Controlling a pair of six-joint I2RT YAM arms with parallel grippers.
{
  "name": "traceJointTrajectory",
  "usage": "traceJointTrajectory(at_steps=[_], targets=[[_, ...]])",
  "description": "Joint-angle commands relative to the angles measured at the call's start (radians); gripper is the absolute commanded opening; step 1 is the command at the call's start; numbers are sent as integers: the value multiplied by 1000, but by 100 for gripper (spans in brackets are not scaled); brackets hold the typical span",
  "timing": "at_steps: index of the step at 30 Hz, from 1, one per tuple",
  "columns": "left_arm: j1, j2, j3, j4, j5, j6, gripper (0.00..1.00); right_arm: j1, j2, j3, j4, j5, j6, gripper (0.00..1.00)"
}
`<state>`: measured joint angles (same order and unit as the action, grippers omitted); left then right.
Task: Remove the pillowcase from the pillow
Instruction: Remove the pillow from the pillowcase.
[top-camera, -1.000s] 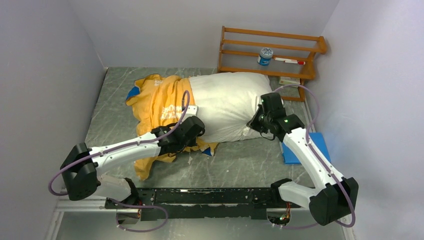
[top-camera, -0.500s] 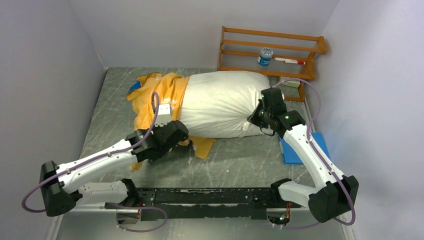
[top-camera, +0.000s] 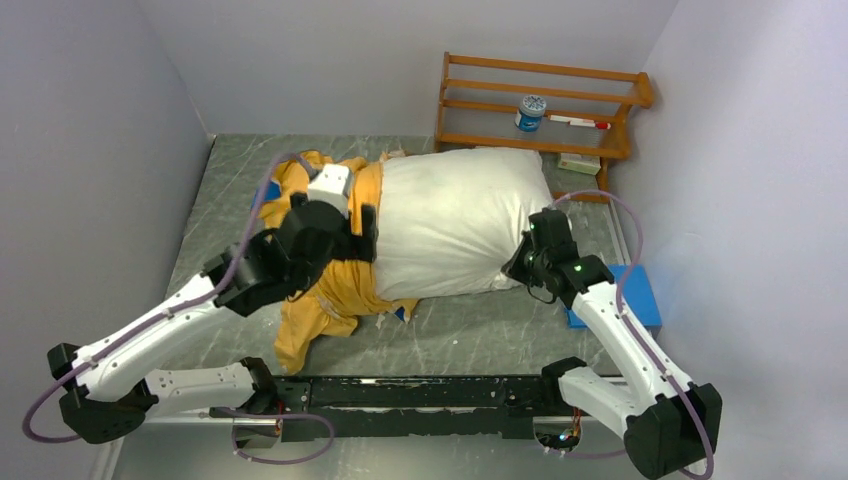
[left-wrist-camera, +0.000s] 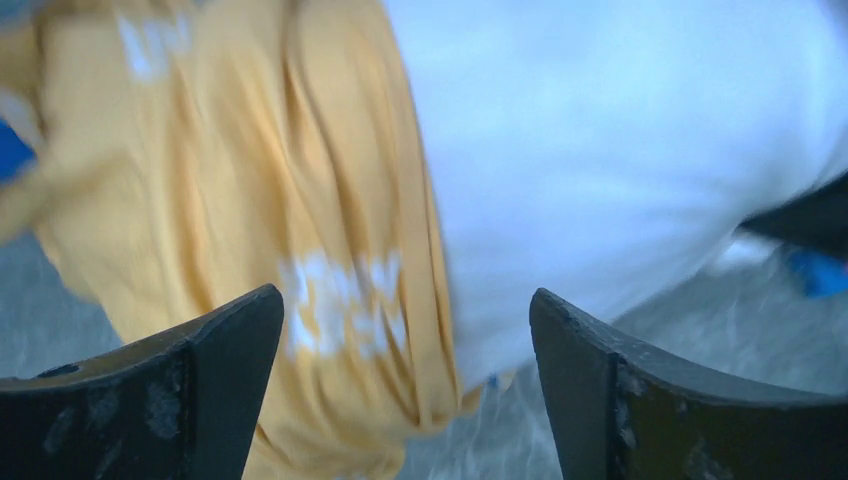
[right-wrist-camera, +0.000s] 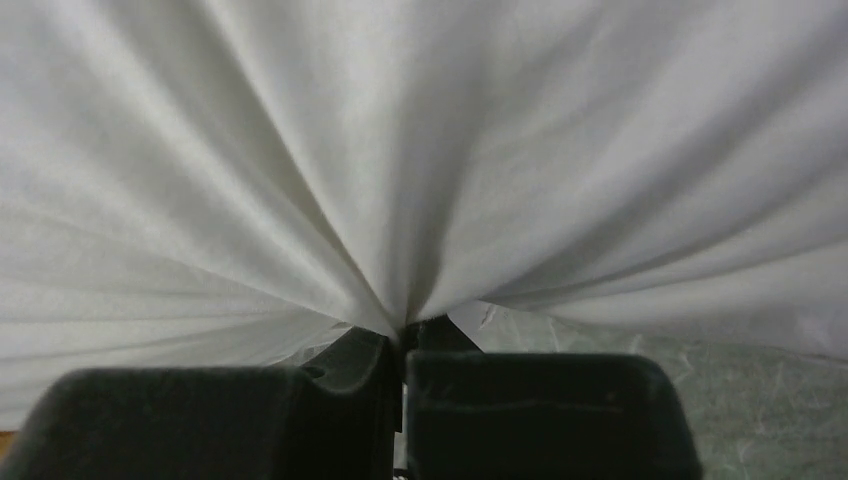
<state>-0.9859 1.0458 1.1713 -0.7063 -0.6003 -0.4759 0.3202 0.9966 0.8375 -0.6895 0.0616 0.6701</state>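
Observation:
My left gripper should next move outward and down onto the pillowcase's far part beside its rim, where folds gather.
The white pillow lies across the middle of the table, its left end still inside the yellow-orange pillowcase, which is bunched up with white lettering showing. My left gripper hovers open above the pillowcase's rim where it meets the pillow, with nothing between its fingers. My right gripper is shut on a pinch of the pillow's fabric at the pillow's near right corner, and folds radiate from the pinch.
A wooden rack stands at the back right with a small jar and a marker on it. A flat blue pad lies by the right wall, next to my right arm. Grey walls close in on both sides.
My left gripper has let go of the pillowcase, opened wide and swung up and back over the case's rim. The pillowcase's near edge has dropped onto the table. The right gripper still holds the pillow.

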Motion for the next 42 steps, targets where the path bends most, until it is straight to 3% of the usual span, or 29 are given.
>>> traceJointTrajectory(at_steps=[1, 4, 6, 11, 13, 16, 19, 20, 23, 27, 29, 38, 40, 42], targets=[[85, 81, 171, 113, 44, 234, 97, -22, -43, -148, 26, -47, -15, 0], [376, 243, 264, 85, 300, 290, 97, -22, -91, -235, 56, -117, 25, 0], [506, 354, 280, 144, 499, 306, 95, -23, -111, -243, 44, -123, 47, 0], [584, 621, 370, 242, 773, 354, 96, -22, -94, -211, 50, -136, 32, 0], [595, 736, 442, 202, 899, 366, 90, -23, -52, -169, 23, -126, 6, 0], [602, 834, 504, 116, 1045, 378, 42, -23, -18, -109, -29, -107, -28, 0], [602, 758, 376, 198, 1054, 339, 7, -21, -29, -9, -69, -127, -81, 5], [602, 717, 333, 229, 1036, 331, 5, -21, -34, 32, -70, -170, -109, 10], [602, 574, 227, 316, 979, 324, 5, -22, -48, 170, -62, -339, -170, 45], [602, 399, 125, 400, 923, 344, 5, -20, -2, 382, -40, -510, -209, 69], [602, 343, 79, 430, 915, 350, 5, -18, 47, 475, -29, -528, -212, 72], [598, 172, -65, 523, 1032, 357, 5, 66, 480, 766, 40, -141, -141, 80], [597, 153, -75, 528, 1032, 356, 5, 112, 607, 809, 73, -84, -143, 80], [596, 142, -76, 516, 990, 348, 5, 142, 698, 827, 65, 15, -121, 72]])
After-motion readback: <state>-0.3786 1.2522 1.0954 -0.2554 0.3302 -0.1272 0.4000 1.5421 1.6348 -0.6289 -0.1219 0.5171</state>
